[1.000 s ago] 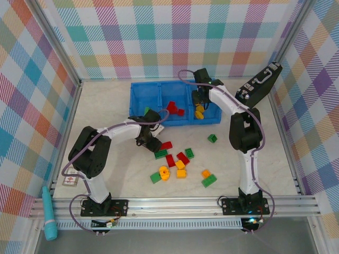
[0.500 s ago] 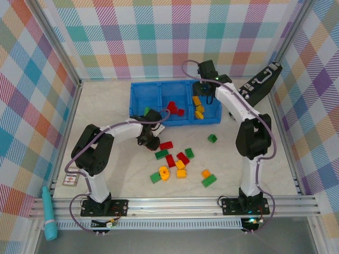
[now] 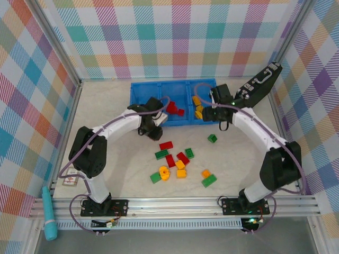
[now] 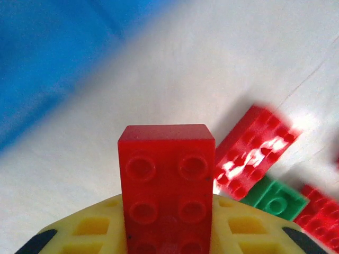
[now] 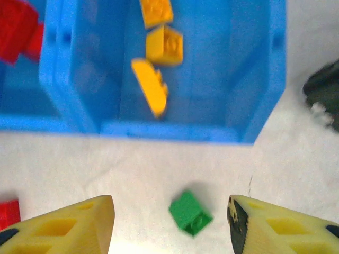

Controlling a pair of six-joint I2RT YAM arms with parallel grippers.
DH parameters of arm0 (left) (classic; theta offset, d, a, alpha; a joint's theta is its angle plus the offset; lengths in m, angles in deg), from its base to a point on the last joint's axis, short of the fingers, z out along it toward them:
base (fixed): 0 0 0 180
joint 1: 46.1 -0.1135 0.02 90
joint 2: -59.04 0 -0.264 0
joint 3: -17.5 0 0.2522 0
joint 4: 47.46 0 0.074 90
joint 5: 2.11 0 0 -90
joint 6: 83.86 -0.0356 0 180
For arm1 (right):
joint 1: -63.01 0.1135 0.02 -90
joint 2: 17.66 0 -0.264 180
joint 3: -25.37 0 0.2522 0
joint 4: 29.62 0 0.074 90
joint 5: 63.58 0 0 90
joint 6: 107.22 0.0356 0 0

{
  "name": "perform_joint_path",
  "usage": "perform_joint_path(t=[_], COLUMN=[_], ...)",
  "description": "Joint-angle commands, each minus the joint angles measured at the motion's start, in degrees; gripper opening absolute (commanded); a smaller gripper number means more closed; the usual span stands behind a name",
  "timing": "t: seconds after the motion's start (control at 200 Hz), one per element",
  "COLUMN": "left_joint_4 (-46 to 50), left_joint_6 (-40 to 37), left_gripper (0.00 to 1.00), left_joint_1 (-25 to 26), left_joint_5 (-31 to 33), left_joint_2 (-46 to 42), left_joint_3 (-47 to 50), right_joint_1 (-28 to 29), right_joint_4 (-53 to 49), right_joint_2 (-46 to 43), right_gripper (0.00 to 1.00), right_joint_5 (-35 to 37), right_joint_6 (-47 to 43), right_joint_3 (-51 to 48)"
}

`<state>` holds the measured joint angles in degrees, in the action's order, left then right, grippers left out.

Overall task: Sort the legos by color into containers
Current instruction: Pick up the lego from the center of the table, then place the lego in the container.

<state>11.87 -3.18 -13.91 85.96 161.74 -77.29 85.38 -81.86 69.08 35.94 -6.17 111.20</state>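
Observation:
I will move my left gripper outward over the front side of the bin and let go of the red lego there, since red legos are already in the bin's middle section (image 3: 177, 100).
My left gripper (image 3: 152, 128) is shut on a red lego (image 4: 167, 185), held just in front of the blue bin's front wall (image 3: 175, 124). More red and green legos (image 4: 254, 151) lie below it on the table. My right gripper (image 5: 170, 217) is open and hovers short of a single green lego (image 5: 190, 212), which lies near the bin's right compartment. That compartment holds yellow legos (image 5: 159, 47). Red legos (image 3: 172, 107) lie in the middle compartment and a green one (image 3: 147, 110) in the left. Several loose legos (image 3: 180, 164) are scattered mid-table.
A black hard case (image 3: 259, 83) leans at the back right, close to my right arm. A small card (image 3: 70, 181) lies at the left front. A teal tool (image 3: 50, 217) rests outside the front rail. Metal frame rails border the table.
My left gripper closed on the red lego and moved it up toward the bin. My right gripper came back out of the yellow compartment to above the bin's front wall, short of the lone green lego.

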Motion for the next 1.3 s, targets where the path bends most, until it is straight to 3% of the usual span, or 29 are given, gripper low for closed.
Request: perform_joint_path(t=[0.0, 0.18, 0.345, 0.46, 0.62, 1.01, 1.295], left_joint_4=[2.89, -0.18, -2.04, -2.93, -2.07, -2.58, -1.17], left_joint_6=[-1.87, -1.14, -0.23, 1.26, 2.20, 3.69, 3.54], left_gripper=[0.24, 0.21, 0.21, 0.21, 0.21, 0.21, 0.32], left_joint_1=[0.33, -0.27, -0.95, -2.27, -3.17, -3.18, -3.18], left_joint_5=[0.47, 2.65, 6.81, 6.38, 5.39, 4.96, 4.84], left_joint_2=[-0.78, 4.87, 12.00, 16.88, 22.98, 29.95, 32.39], left_joint_3=[-7.24, -18.38, -28.69, -34.15, -40.43, -44.54, -48.72], right_joint_1=[1.26, 2.96, 8.54, 12.93, 14.27, 16.27, 18.90], right_joint_4=[0.62, -1.37, -2.30, -3.28, -4.50, -6.87, -7.22], right_joint_2=[-6.22, -11.14, -11.86, -11.12, -11.32, -9.81, -9.67], right_gripper=[0.60, 0.63, 0.64, 0.66, 0.67, 0.68, 0.68], right_joint_5=[-4.86, -7.40, -8.44, -7.58, -7.67, -9.56, -9.72], right_joint_6=[-1.59, 3.87, 10.66, 13.85, 17.19, 20.64, 23.72], right_joint_3=[-4.66, -12.00, -17.87, -20.00, -21.33, -24.47, -27.27])
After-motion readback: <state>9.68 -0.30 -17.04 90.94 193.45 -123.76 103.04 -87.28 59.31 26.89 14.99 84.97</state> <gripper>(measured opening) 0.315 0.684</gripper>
